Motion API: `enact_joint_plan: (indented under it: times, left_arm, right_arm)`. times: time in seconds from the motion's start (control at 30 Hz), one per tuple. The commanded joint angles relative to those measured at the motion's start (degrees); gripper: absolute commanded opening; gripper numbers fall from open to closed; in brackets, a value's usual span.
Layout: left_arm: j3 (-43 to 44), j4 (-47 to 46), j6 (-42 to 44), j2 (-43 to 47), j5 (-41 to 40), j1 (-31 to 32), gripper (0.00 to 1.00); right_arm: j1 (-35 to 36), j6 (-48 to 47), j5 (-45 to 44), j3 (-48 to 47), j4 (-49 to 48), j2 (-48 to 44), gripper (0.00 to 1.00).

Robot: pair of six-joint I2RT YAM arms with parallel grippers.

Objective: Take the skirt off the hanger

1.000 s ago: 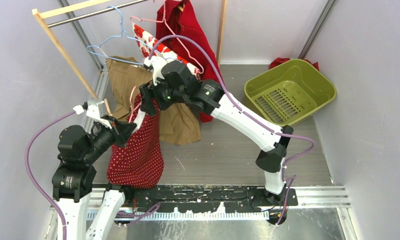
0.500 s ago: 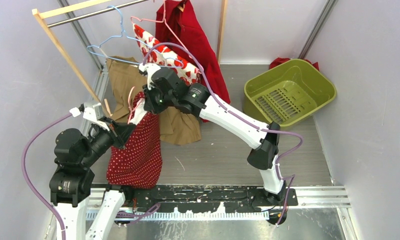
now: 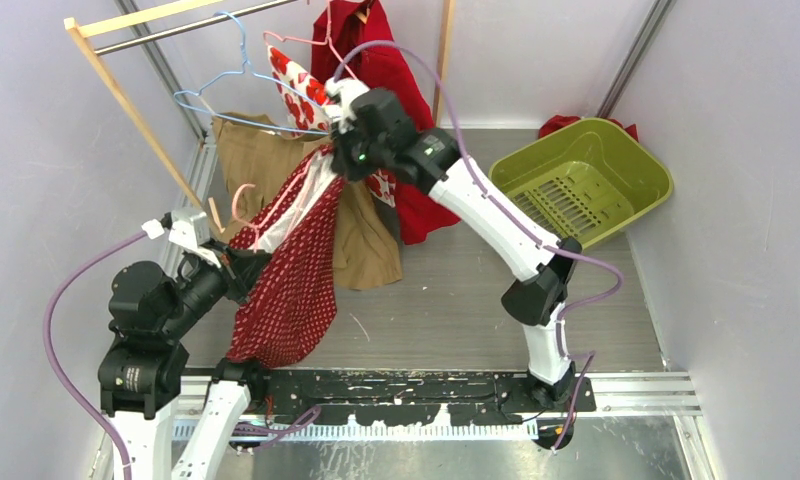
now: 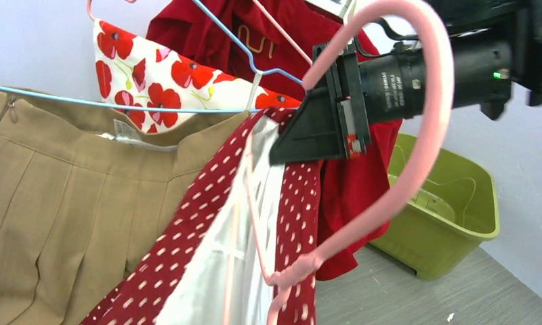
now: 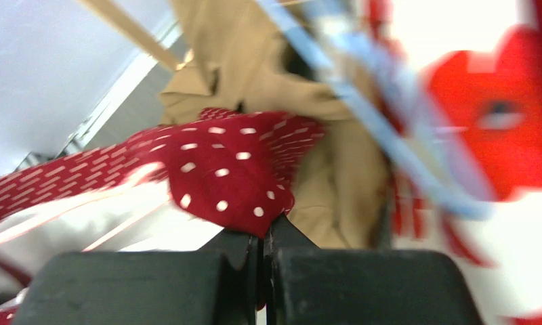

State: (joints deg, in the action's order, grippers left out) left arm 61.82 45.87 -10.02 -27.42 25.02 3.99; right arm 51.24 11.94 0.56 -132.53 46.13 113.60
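Observation:
The green basket stands open to my right gripper's right in the top view. My right gripper will pull the skirt off the hanger, then let it go over that basket.
The skirt is dark red with white dots and a white lining. It stretches slantwise between my two grippers. My right gripper is shut on a fold of its waistband, with the fingers pressed together on the cloth. The pink hanger curves up in the left wrist view, its wire running inside the skirt. Its hook shows above my left gripper, which is shut at the hanger's neck. The left fingers are out of the left wrist view.
A tan skirt hangs on a blue hanger from the wooden rack. A poppy-print garment and a red garment hang close behind the right gripper. A green basket stands at the right.
The right gripper closed on the skirt's waistband and pulled it to the back and to the right toward the rack. The skirt, which hung straight down, is now drawn taut. The left arm barely moved.

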Motion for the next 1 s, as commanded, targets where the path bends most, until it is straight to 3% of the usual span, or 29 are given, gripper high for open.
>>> enact_joint_plan:
  times: [0.0,0.27,0.4,0.53,0.73,0.97]
  left_arm:
    - [2.45,4.06,1.33,1.89,1.07,-0.03,0.00]
    - [5.67,9.74,1.18,3.60,1.52,-0.03,0.00]
    - [4.83,-0.65,-2.25,2.37,-3.66,-0.03,0.00]
    - [1.89,-17.01,-3.91,-2.20,-10.57,-0.03,0.00]
    - [2.31,-31.48,0.02,-12.49,-15.16,1.78,0.00]
    - [7.81,-23.43,7.83,-15.26,-17.31,3.54,0.00]
  right_arm:
    - [-9.20,-2.02,-4.34,-2.49,-1.73,-1.74,0.01]
    - [-11.65,0.51,-1.11,-2.51,-3.17,2.50,0.01]
    - [-10.85,3.43,2.16,-0.43,-3.45,2.80,0.01]
    - [-7.04,4.40,5.13,6.11,-4.37,-0.80,0.01]
    - [0.25,4.11,6.67,13.40,-3.89,-6.64,0.01]
    - [0.97,-0.18,3.40,10.79,1.95,-14.76,0.01]
